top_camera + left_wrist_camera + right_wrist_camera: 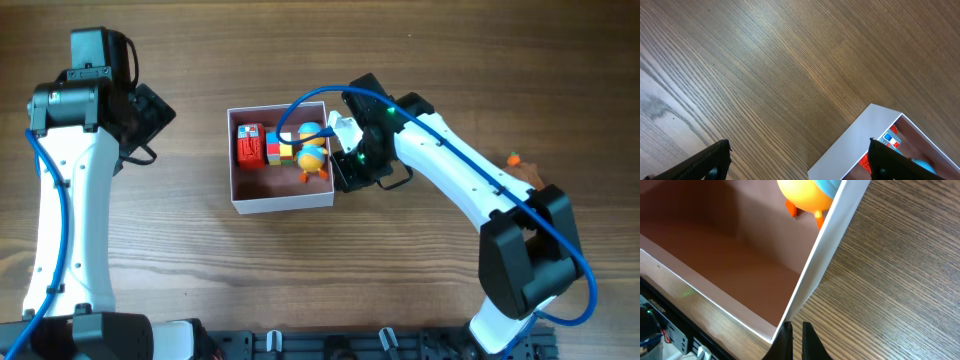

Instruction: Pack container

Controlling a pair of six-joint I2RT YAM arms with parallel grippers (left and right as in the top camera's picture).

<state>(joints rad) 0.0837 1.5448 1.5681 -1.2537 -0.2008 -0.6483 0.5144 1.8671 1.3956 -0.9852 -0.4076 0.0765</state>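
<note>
The container's side beside the red toy is below my left gripper and to its right in the overhead view. My left gripper needs to move down and across to it next.
The container [283,205] is a square white-walled box with a pale pink floor at the table's middle. It holds a red toy [249,145], a multicoloured cube [279,148] and a yellow and blue duck [313,150]. My right gripper [345,168] is shut, its fingertips [796,330] against the outside of the container's right wall [825,245] near the front corner. The duck [807,195] lies just inside that wall. My left gripper [800,160] is open and empty, above bare wood left of the container [860,140]. The red toy [892,137] shows inside.
A small orange object [515,158] lies at the right, partly behind my right arm. A black rail [330,345] runs along the table's front edge. My left arm [70,180] stands at the far left.
</note>
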